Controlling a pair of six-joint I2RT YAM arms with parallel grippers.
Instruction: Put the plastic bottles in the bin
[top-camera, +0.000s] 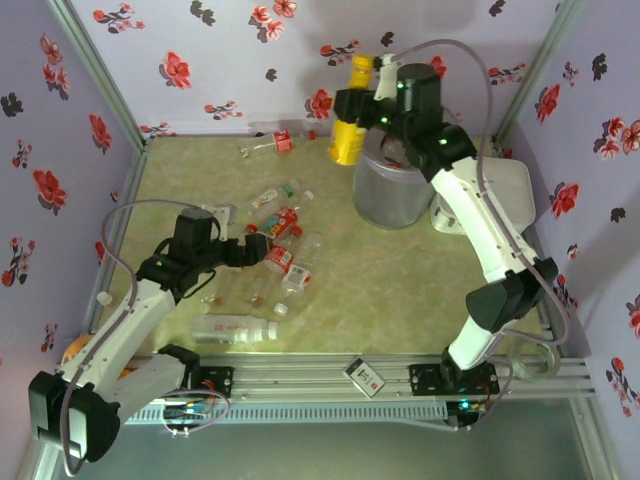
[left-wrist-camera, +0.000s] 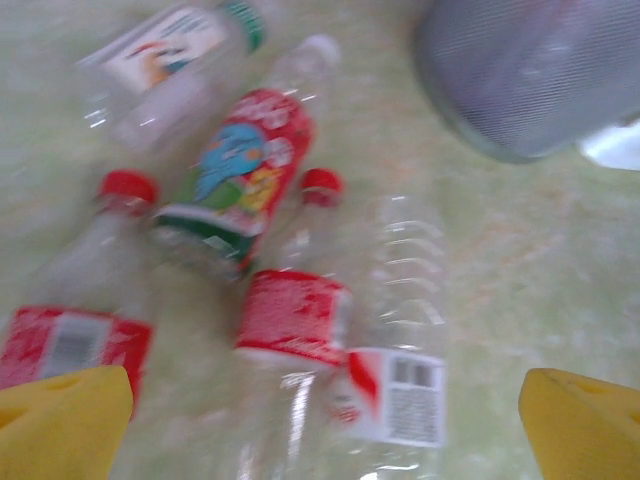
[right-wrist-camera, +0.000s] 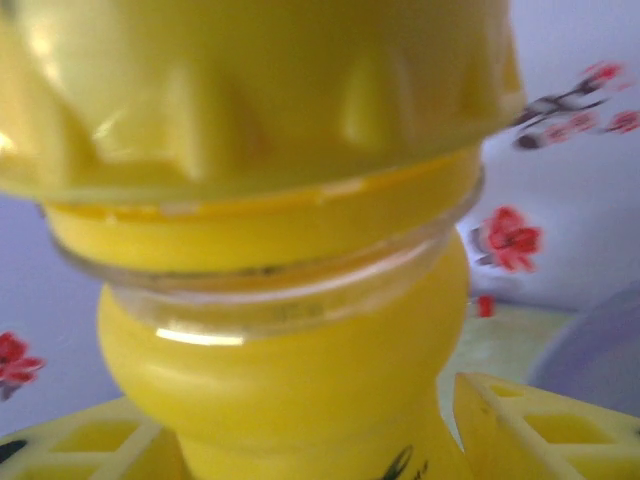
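I will next carry the yellow bottle (top-camera: 347, 138) over the bin's open top (top-camera: 396, 158) with my right gripper and lower it inside to let it go, because the bottle still hangs beside the bin.
My right gripper (top-camera: 367, 97) is shut on the neck of a yellow bottle (top-camera: 347, 138) with a yellow cap, held high just left of the bin (top-camera: 393, 190). Close up, that bottle (right-wrist-camera: 300, 360) sits between the yellow fingers (right-wrist-camera: 540, 430). My left gripper (top-camera: 262, 250) stands open low over a cluster of clear plastic bottles (top-camera: 288, 252). Between its spread fingertips (left-wrist-camera: 60, 420) lie a red-labelled bottle (left-wrist-camera: 295, 320) and one with a barcode label (left-wrist-camera: 400, 385). A colourful-labelled bottle (left-wrist-camera: 245, 170) lies beyond them. The bin (left-wrist-camera: 530, 70) shows at top right.
One clear bottle (top-camera: 235, 328) lies near the front edge and another (top-camera: 268, 145) by the back wall. A flat white lid-like object (top-camera: 512, 190) sits right of the bin. A small card (top-camera: 365, 375) rests on the front rail. Flowered walls enclose the table.
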